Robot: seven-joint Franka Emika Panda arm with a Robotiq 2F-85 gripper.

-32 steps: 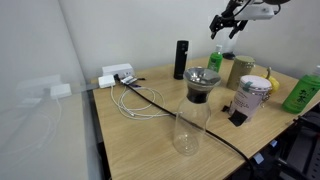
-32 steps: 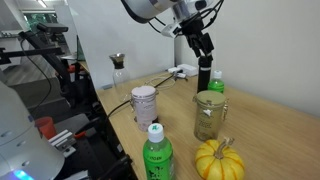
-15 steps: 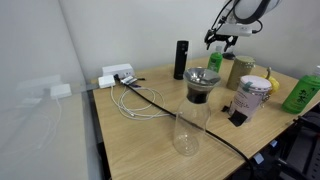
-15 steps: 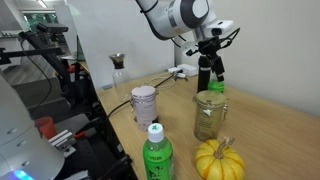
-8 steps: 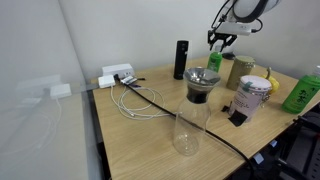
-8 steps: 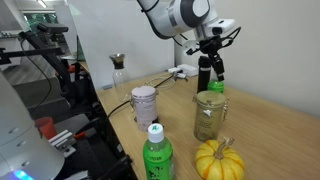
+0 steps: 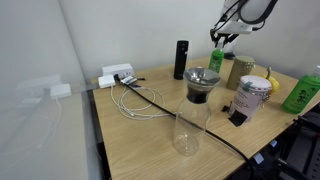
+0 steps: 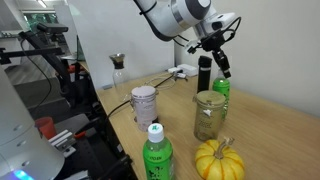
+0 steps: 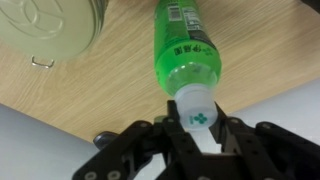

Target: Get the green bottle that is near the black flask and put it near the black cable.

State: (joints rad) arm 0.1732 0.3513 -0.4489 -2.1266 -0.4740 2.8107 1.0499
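Observation:
The green bottle goes past the black flask (image 7: 181, 58) toward the carafe next and my gripper releases it, since the wood beside the black cable lies there.
The small green bottle (image 7: 215, 60) (image 8: 221, 89) stands at the back of the table, just beside the tall black flask (image 7: 181, 58) (image 8: 204, 75). My gripper (image 7: 220, 40) (image 8: 222, 72) comes down from above and is shut on the bottle's pale cap. In the wrist view the fingers (image 9: 228, 128) press on both sides of the white cap, and the green bottle (image 9: 185, 45) stretches away over the wood; my gripper (image 9: 197, 118) holds it there. The black cable (image 7: 225, 146) runs across the table past the carafe toward the front edge.
A lidded canister (image 7: 240, 70) (image 8: 209, 115) (image 9: 50, 25) stands close to the bottle. Further off are a glass carafe (image 7: 194, 110), a printed canister (image 7: 252, 95) (image 8: 145, 103), a larger green bottle (image 7: 303, 90) (image 8: 155, 155), a small pumpkin (image 8: 218, 158) and a looped white wire (image 7: 130, 100).
The jaws have shut on the bottle's cap; a second ago they stood open over it. The bottle has shifted slightly in an exterior view.

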